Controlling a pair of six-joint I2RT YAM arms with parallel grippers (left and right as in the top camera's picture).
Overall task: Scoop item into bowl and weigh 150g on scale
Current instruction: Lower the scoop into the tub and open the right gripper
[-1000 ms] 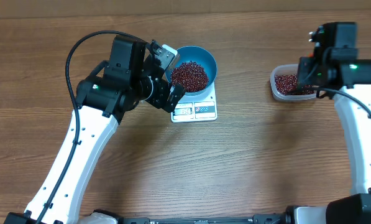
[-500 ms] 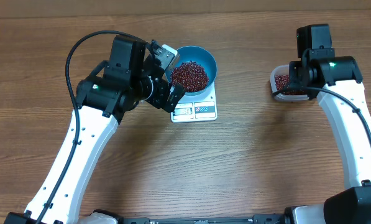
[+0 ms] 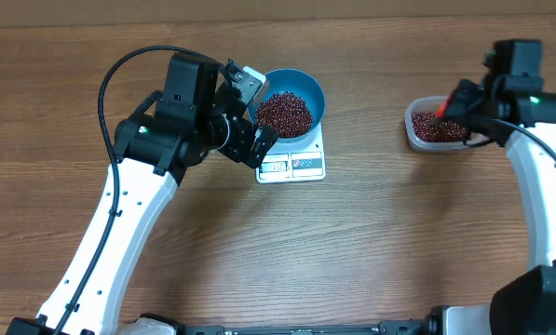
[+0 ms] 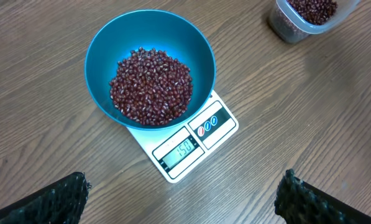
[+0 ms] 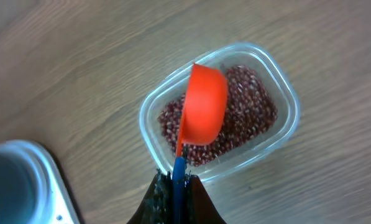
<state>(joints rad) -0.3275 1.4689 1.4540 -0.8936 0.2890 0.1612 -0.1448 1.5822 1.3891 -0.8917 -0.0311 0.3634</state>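
Note:
I will next move my right gripper down and back, lay the scoop's cup on the tub's beans and let go of the scoop's handle, as the scale's display already shows the target.
The blue bowl point(image 3: 315, 93) stands on the white scale point(image 3: 305, 166) and holds a heap of red-brown beans point(image 3: 285, 112). In the left wrist view the bowl point(image 4: 101, 62), its beans point(image 4: 151, 87) and the scale point(image 4: 219, 121) lie ahead, and the display reads 150. My left gripper point(image 3: 256, 112) point(image 4: 185, 202) is open beside the bowl's left rim, with nothing between its fingers. My right gripper point(image 3: 466, 98) point(image 5: 178, 183) is shut on the blue handle of a red scoop point(image 3: 442, 109) point(image 5: 204, 106), whose cup hangs over the clear tub point(image 3: 415, 135) point(image 5: 284, 134).
The tub holds more beans point(image 5: 250, 115) and sits at the right of the wooden table point(image 3: 371, 242). A black cable point(image 3: 119, 70) loops over the left arm. The scale's corner point(image 5: 42, 186) shows at the left edge of the right wrist view.
The right arm has swung left and then back right near the tub, and the red scoop now shows over the beans. The left arm, bowl and scale have not moved.

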